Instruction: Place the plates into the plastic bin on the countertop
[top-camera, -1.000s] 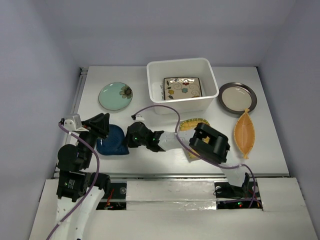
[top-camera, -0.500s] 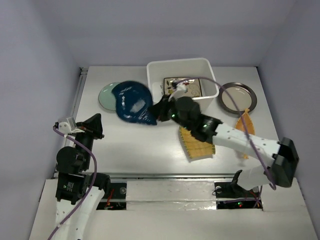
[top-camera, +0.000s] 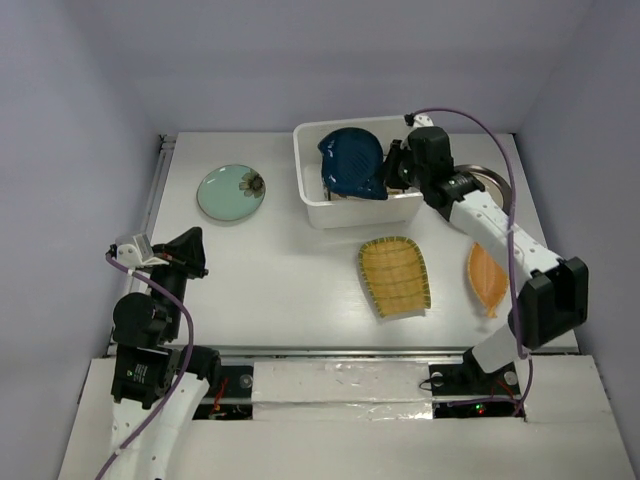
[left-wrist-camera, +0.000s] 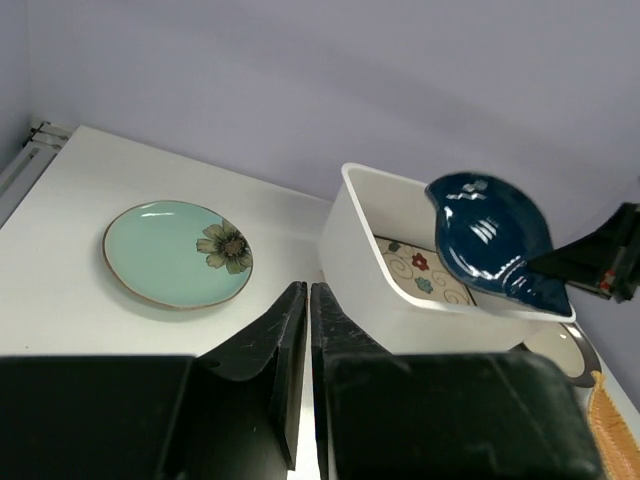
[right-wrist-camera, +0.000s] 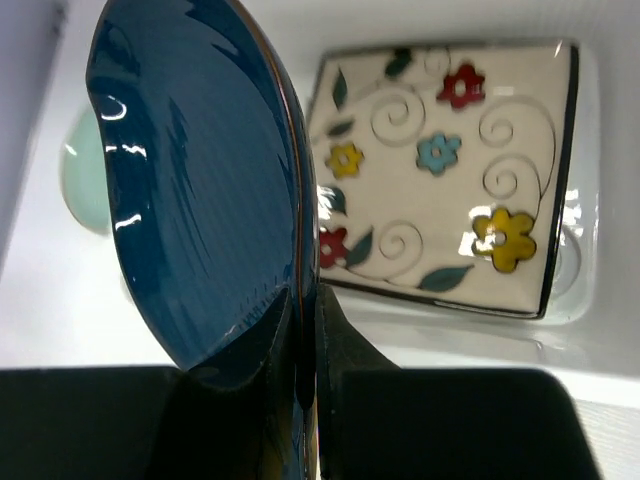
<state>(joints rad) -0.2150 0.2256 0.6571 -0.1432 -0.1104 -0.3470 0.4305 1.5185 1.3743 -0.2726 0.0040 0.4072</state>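
Note:
My right gripper holds the dark blue plate, and the cream square floral plate (right-wrist-camera: 450, 170) lies flat beneath it. My right gripper should go down into the white plastic bin and release the dark blue plate onto the floral one.
My right gripper (top-camera: 392, 172) is shut on the rim of the small dark blue plate (top-camera: 350, 163) (right-wrist-camera: 200, 190) and holds it tilted above the white plastic bin (top-camera: 312, 205). The cream square floral plate (right-wrist-camera: 450, 170) lies flat on the bin's floor beneath it. On the countertop (top-camera: 280, 270) lie the mint-green round plate (top-camera: 230, 193), the yellow ribbed plate (top-camera: 395, 275) and the orange leaf-shaped plate (top-camera: 482, 280); the dark-rimmed round plate (top-camera: 490, 182) is mostly hidden behind my right arm. My left gripper (left-wrist-camera: 307, 300) is shut and empty, at the near left.
Metal rails run along the left edge (top-camera: 155, 190) and the front edge (top-camera: 330, 352) of the countertop. My right arm reaches diagonally from the near right base to the bin, passing over the orange plate. Grey walls close in the back and both sides.
My right arm carried the dark blue plate from the near-left countertop up and right until it hung over the bin. My left gripper let go, stayed about where it was and shut.

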